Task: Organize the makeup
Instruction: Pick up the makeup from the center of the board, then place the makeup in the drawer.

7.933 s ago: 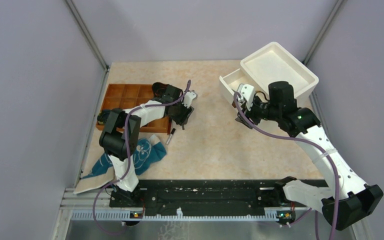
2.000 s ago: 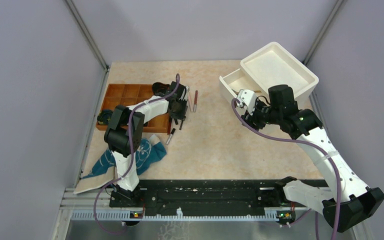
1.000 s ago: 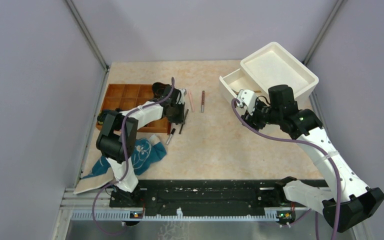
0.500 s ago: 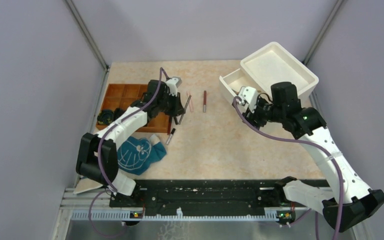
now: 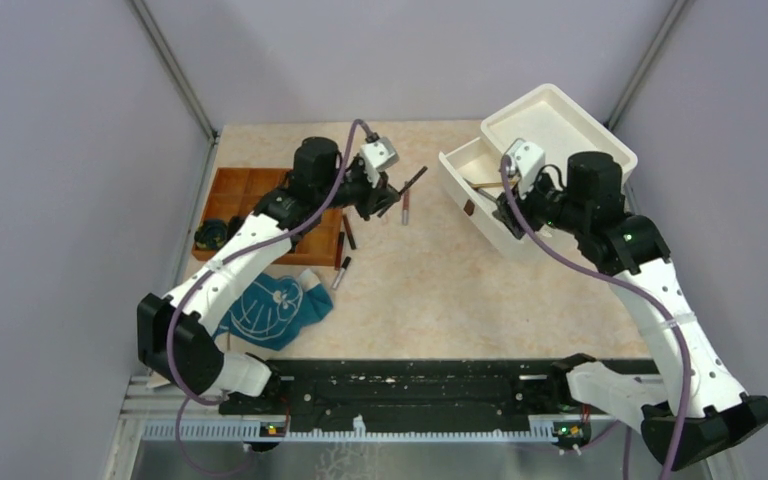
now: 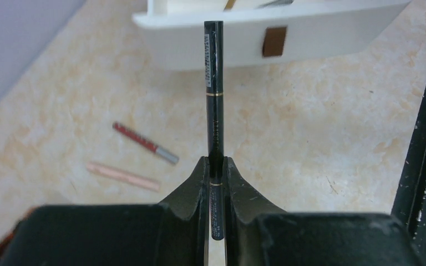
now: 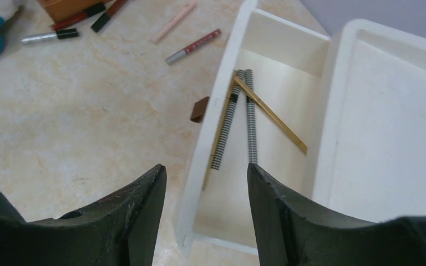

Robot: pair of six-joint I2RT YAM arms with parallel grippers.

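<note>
I should move my left gripper to the right in the top view, over the open inside of the drawer, and let go of the black pencil, because checkered pencils are already lying there.
My left gripper (image 5: 388,190) is shut on a black pencil (image 5: 410,184) and holds it above the table, pointing at the white drawer (image 5: 475,205). In the left wrist view the pencil (image 6: 214,83) sticks straight out between the fingers (image 6: 195,183). A dark red pencil (image 6: 144,143) and a pink pencil (image 6: 123,176) lie on the table below. My right gripper (image 7: 205,169) is open and empty above the drawer's front wall (image 7: 211,138). The drawer holds two checkered pencils (image 7: 224,130) and gold sticks (image 7: 269,113).
The white box (image 5: 560,130) stands at the back right. A wooden divided organizer (image 5: 255,190) is at the left, with a black pencil (image 5: 350,232) and a silver-black tube (image 5: 341,272) beside it. A teal cloth (image 5: 270,310) lies near the front left.
My left gripper has lifted the black pencil off the table and swung right toward the drawer. The drawer still stands open, and my right gripper has risen above it.
</note>
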